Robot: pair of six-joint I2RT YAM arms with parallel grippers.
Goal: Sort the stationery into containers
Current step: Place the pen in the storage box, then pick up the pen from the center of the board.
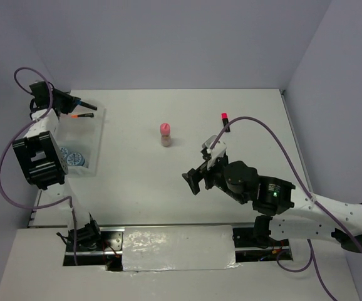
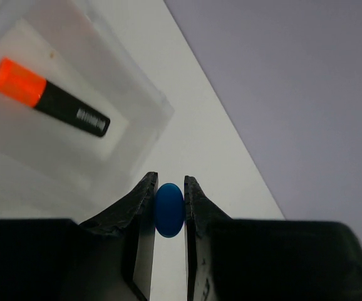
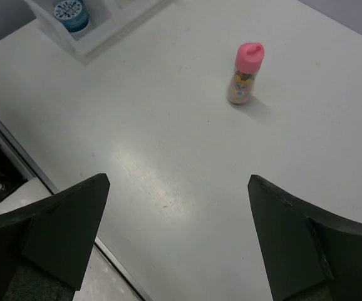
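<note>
The left gripper will next move gently outward and to the left in the wrist view to release, since the bare bottom of the tray beside the orange-capped marker is that way.
My left gripper (image 2: 169, 183) is shut on the blue-capped marker (image 2: 169, 210), whose round blue end shows between the jaws. In the top view this gripper (image 1: 70, 99) hovers over the far end of the white tray (image 1: 99, 135), with the marker's black body (image 1: 87, 105) pointing right. An orange-capped marker (image 2: 49, 98) lies in the tray's far compartment (image 2: 149, 100). Two blue rolls (image 1: 73, 157) sit in the near compartment. The pink-capped tan tube (image 1: 165, 133) stands mid-table. A pink-capped marker (image 1: 225, 121) lies to its right. My right gripper (image 3: 178, 182) is open and holds nothing, above bare table short of the tube (image 3: 246, 73).
The table's front edge and a dark gap run past the right gripper's left finger (image 3: 62, 226). A blue roll (image 3: 72, 14) and the tray wall (image 3: 106, 37) appear at the upper left of the right wrist view. Grey walls enclose the table on three sides.
</note>
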